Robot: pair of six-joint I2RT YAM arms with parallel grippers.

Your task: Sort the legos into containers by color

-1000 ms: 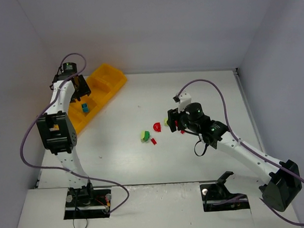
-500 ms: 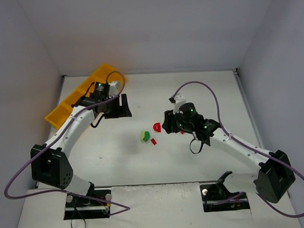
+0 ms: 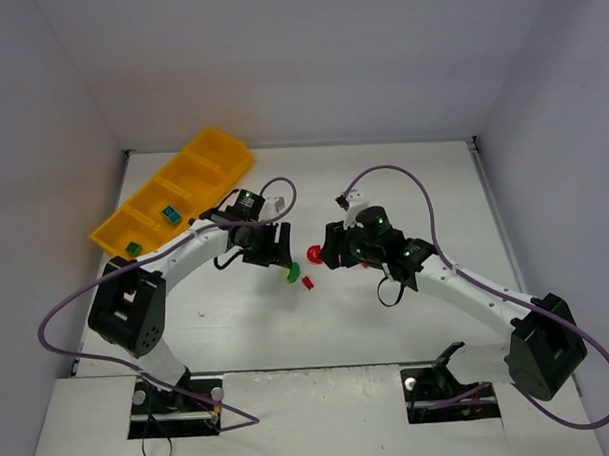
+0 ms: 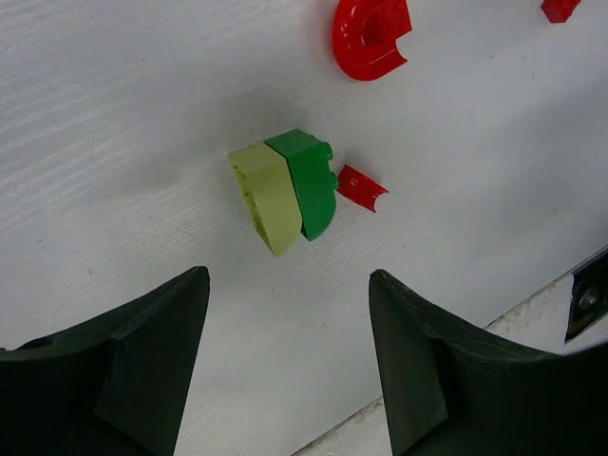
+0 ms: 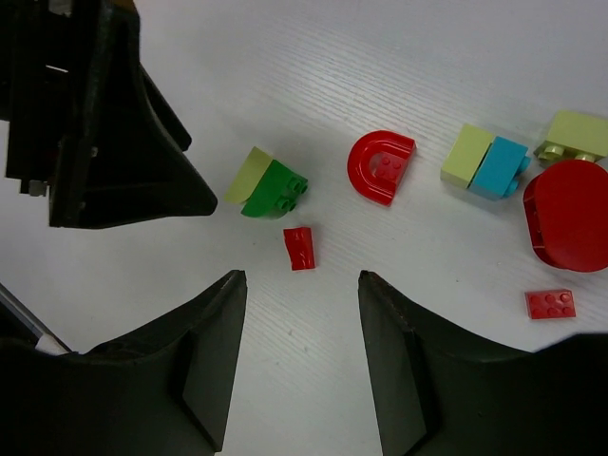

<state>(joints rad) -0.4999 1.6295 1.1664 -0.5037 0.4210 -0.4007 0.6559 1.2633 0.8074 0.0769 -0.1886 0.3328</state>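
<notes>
The stacked brick lies below my left gripper's fingers, at an angle to them. They need to turn, go down around both halves of the green and yellow-green stacked brick point(image 3: 291, 274) point(image 4: 285, 190) and close.
A green and yellow-green stacked brick point(image 4: 285, 190) lies on the table just ahead of my open, empty left gripper point(image 4: 290, 285). A small red brick point(image 4: 362, 187) sits beside it and a red half-round point(image 4: 370, 36) lies farther off. My right gripper point(image 5: 302, 280) is open and empty, hovering near the small red brick point(image 5: 300, 248). In the top view, the left gripper point(image 3: 279, 257) and the right gripper point(image 3: 328, 255) face each other across this cluster. The orange tray point(image 3: 217, 151) holds a blue brick point(image 3: 168, 214) and a green brick point(image 3: 132, 248) in separate compartments.
To the right of the half-round point(image 5: 380, 166) lie a yellow-green and teal pair point(image 5: 484, 160), a yellow-green brick point(image 5: 575, 136), a large red rounded piece point(image 5: 568, 214) and a flat red plate point(image 5: 551, 303). The left gripper's fingers point(image 5: 114, 142) fill the right wrist view's upper left.
My left arm has swung from over the tray to the middle of the table, stopping by the green and yellow-green brick. My right gripper has shifted slightly left.
</notes>
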